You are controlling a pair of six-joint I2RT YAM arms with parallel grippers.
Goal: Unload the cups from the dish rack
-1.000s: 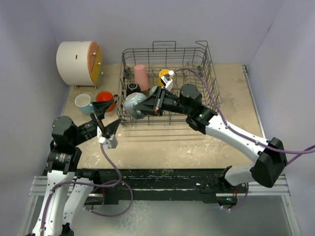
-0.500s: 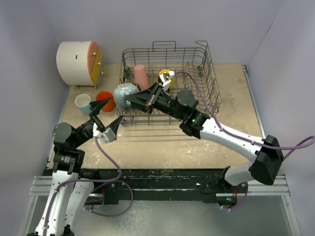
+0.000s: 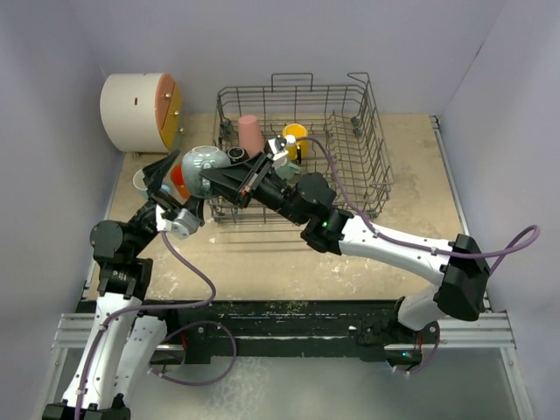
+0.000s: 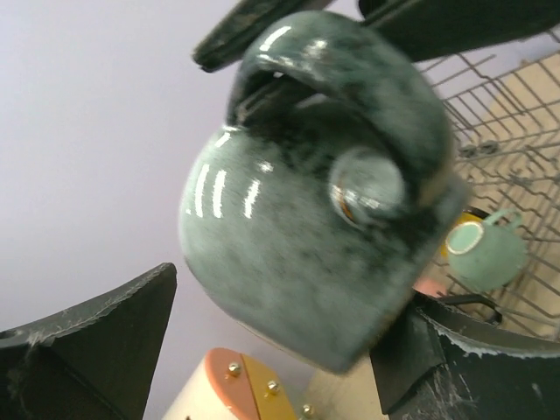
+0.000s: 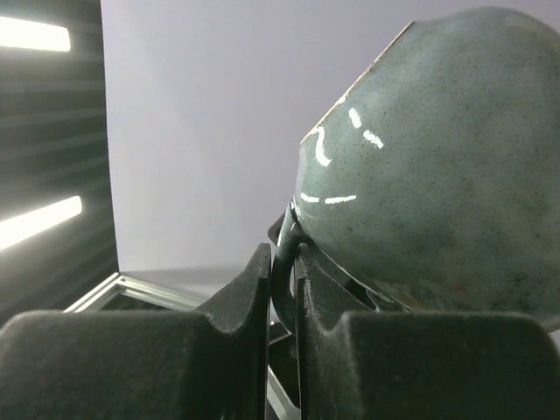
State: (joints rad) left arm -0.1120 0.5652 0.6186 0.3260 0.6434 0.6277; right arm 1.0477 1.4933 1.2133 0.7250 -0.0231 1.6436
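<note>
My left gripper moves onto the rim of the grey mug next and closes there, since that rim hangs ahead of it, between its spread fingers.
My right gripper point(image 3: 216, 178) point(image 5: 282, 262) is shut on the handle of a glossy grey mug point(image 3: 201, 161) point(image 4: 324, 219) point(image 5: 437, 175) and holds it in the air left of the dish rack point(image 3: 363, 166). The mug hangs between the spread fingers of my open left gripper point(image 3: 179, 185) point(image 4: 289, 297). The left finger point(image 4: 87, 341) stands clear of it and the right finger point(image 4: 464, 359) is close to its lower side. In the rack are a pink tumbler point(image 3: 249, 131), a yellow mug point(image 3: 295, 133), a black mug point(image 3: 238, 155) and a teal mug point(image 4: 486, 249).
A white cylindrical cabinet with an orange-yellow front point(image 3: 140, 109) point(image 4: 245, 394) stands at the back left. An orange mug point(image 3: 178, 178) and a light blue cup point(image 3: 140, 179) sit on the table under my left gripper, mostly hidden. Purple walls close in the sides.
The right arm carried the grey mug left, out over the rack's edge. The left gripper rose and swung up around it, jaws narrowing slightly.
</note>
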